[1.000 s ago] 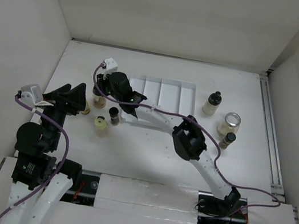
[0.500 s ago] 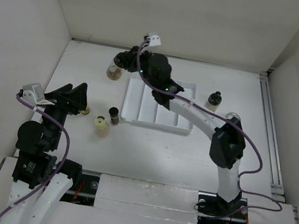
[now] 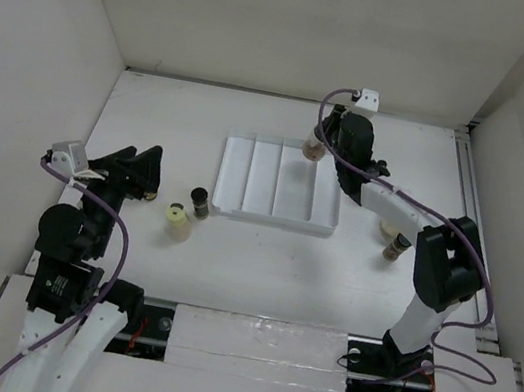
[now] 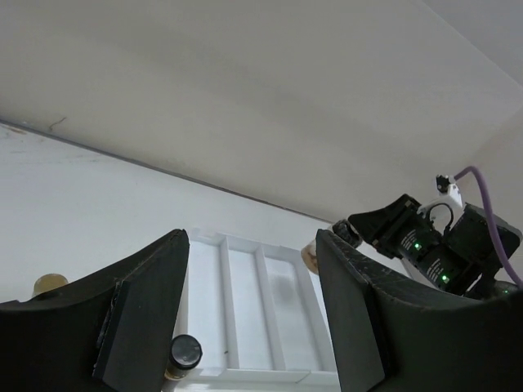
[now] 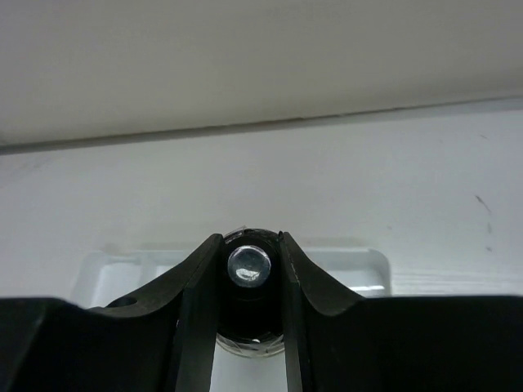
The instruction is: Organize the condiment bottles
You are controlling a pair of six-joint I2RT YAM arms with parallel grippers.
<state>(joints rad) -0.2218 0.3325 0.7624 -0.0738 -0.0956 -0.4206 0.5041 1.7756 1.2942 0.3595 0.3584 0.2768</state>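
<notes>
Next, my right gripper will shift the bottle to the right in the top view, then down into the far end of the tray's empty end slot.
My right gripper (image 3: 319, 144) is shut on a small black-capped bottle (image 3: 311, 151) with beige contents and holds it over the far right corner of the white divided tray (image 3: 280, 181). In the right wrist view the jaws clamp its black cap (image 5: 249, 269). My left gripper (image 3: 151, 176) is open and empty, left of the tray. A dark brown bottle (image 3: 200, 202) and a yellow bottle (image 3: 176, 216) stand off the tray's near left corner. A small tan-topped bottle (image 3: 150, 196) sits by my left fingers.
A dark bottle (image 3: 397, 245) and a pale one (image 3: 391, 222) stand right of the tray, partly behind the right arm. White walls close in the table on three sides. In the left wrist view the tray (image 4: 245, 302) lies between my fingers.
The right arm has swung from the table's far left to the tray's far right corner, carrying the beige bottle. The left arm has barely moved.
</notes>
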